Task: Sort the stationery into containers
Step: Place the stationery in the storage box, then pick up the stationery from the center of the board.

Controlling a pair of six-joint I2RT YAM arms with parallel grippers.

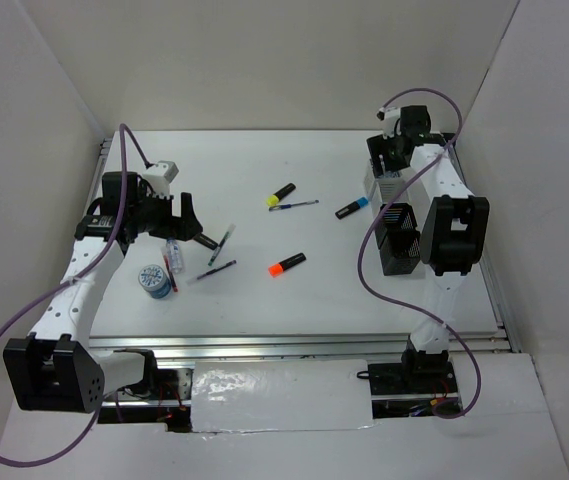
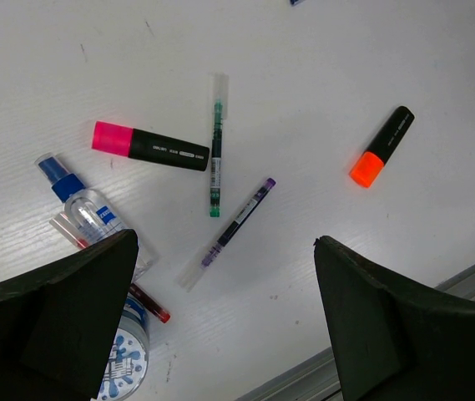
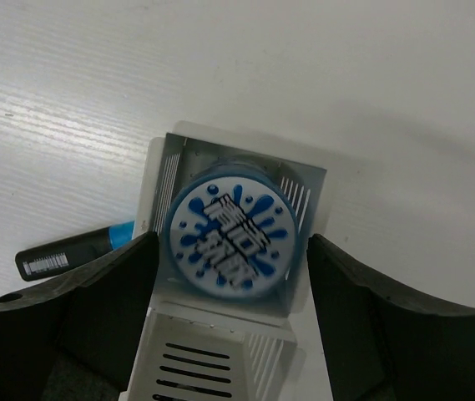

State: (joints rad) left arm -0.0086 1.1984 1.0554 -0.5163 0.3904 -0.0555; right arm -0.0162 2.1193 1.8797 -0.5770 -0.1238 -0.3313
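My left gripper moves back toward the base and down around the tub's round lid (image 1: pixel 152 277) (image 2: pixel 126 363) next, then closes, since the blue-white tub sits outside my spread fingers.
My right gripper (image 3: pixel 230 244) hangs open over the white container (image 3: pixel 164 180) at the back right (image 1: pixel 376 180). A blue-white round tub (image 3: pixel 230 234), blurred, lies inside that container's mouth, below and between the spread fingers. My left gripper (image 2: pixel 225 241) is open above the loose stationery at the left (image 1: pixel 196 222). Under it lie a pink highlighter (image 2: pixel 149 146), a green pen (image 2: pixel 215 154), a purple pen (image 2: pixel 233 224), a clear bottle (image 2: pixel 83 205), a red pen (image 2: pixel 149 302) and a second blue-white tub (image 2: pixel 124 361). An orange highlighter (image 2: pixel 381 146) lies apart to the right.
Two black containers (image 1: pixel 400 232) stand in a row in front of the white one. A blue-capped highlighter (image 1: pixel 352 208) lies just left of the white container. A yellow highlighter (image 1: pixel 281 194) and a thin pen (image 1: pixel 299 205) lie mid-table. White walls enclose three sides.
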